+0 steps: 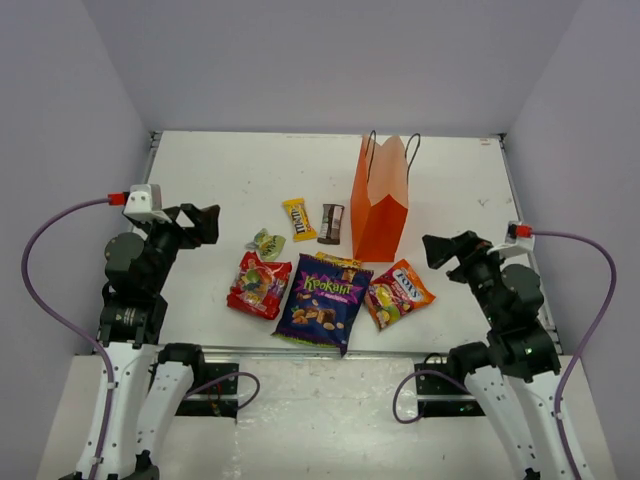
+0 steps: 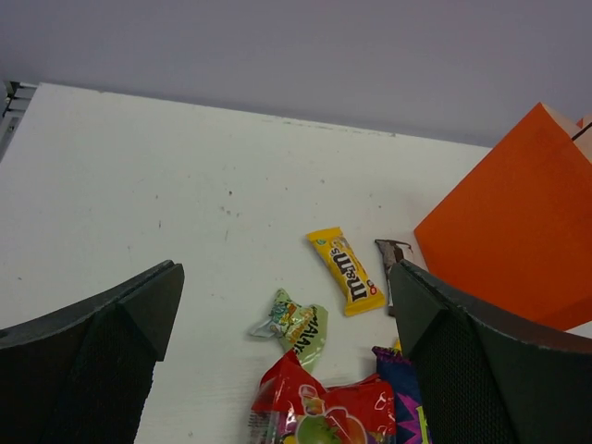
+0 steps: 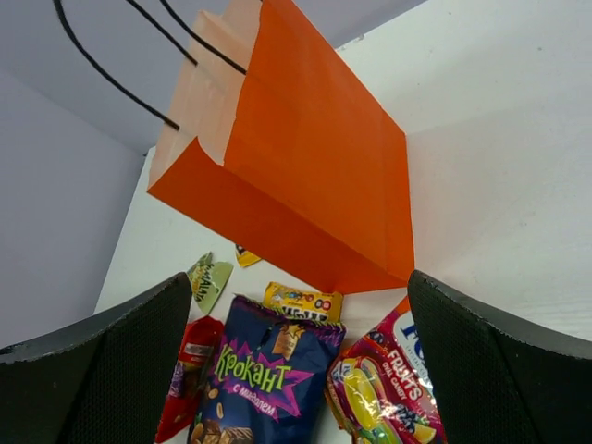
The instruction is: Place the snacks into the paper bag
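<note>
The right gripper moves down and back to the orange snack bag's near edge point(image 1: 420, 303) next, clear of the purple nut bag point(image 1: 323, 303), since that edge lies below and back from it.
The orange paper bag point(image 1: 382, 200) stands upright at mid-table with its black cord handles up; it also shows in the right wrist view point(image 3: 314, 166). In front of it lie the purple nut bag point(image 1: 323, 303), the red bag point(image 1: 259, 284) and the orange bag point(image 1: 398, 293). The yellow pack point(image 1: 298, 218), the brown bar point(image 1: 330, 223) and the green-yellow wrapper point(image 1: 265, 243) lie left of the paper bag. My left gripper point(image 1: 205, 222) is open and empty, left of the wrapper point(image 2: 298, 326). My right gripper point(image 1: 440, 250) is open and empty, right of the orange bag point(image 3: 388, 388).
A second small yellow pack point(image 1: 338, 261) pokes out from under the top of the purple bag, also seen in the right wrist view point(image 3: 301, 301). The white table point(image 1: 220, 170) has grey walls on three sides. The arm bases stand at the near edge.
</note>
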`<state>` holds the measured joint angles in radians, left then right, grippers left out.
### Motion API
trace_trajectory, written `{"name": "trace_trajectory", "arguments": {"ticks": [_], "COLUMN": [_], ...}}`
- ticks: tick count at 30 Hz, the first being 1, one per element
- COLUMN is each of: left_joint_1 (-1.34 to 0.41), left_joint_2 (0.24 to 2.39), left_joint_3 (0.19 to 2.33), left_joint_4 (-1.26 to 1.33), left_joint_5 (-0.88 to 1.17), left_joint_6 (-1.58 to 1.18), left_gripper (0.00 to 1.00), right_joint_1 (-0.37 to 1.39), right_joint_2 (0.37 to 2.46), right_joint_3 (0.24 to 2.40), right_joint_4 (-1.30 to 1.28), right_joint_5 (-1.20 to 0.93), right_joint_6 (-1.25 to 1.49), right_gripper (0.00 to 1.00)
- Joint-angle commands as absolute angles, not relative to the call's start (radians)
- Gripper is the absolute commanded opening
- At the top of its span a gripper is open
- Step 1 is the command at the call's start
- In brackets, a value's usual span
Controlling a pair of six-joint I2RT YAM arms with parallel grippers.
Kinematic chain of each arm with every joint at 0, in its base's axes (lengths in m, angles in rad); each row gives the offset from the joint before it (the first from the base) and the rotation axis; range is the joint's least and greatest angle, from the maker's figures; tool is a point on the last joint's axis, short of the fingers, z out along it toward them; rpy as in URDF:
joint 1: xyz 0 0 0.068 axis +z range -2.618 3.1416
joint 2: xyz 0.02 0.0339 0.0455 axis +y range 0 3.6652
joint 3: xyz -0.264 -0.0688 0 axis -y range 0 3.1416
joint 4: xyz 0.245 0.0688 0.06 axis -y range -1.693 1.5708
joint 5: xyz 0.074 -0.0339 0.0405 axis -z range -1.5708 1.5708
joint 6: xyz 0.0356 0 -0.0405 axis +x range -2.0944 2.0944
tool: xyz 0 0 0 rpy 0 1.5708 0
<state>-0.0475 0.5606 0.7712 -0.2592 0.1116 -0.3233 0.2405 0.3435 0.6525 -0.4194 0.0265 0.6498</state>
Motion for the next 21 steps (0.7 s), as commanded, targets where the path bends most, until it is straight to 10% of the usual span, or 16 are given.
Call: {"name": "trace_trajectory", "arguments": {"ticks": [1, 21], "left_joint_1": [-0.052, -0.052], "left_joint_2": [0.560, 0.569], "left_joint_3": [0.770, 0.773], "left_joint_4": [-0.235, -0.245], "left_joint_5": [0.140, 0.143], "left_joint_6": [-0.327, -0.324], "left_gripper": [1.00, 1.00], "right_joint_1": [0.241, 0.239], "right_joint_2": [0.388, 0.580], "right_joint_3": [0.670, 0.397], "right_joint_4": [-0.478, -0.612], "right_joint_5": [0.051, -0.083], "right_joint_6": [0.672, 0.980], "right_gripper": [0.99, 0.99]}}
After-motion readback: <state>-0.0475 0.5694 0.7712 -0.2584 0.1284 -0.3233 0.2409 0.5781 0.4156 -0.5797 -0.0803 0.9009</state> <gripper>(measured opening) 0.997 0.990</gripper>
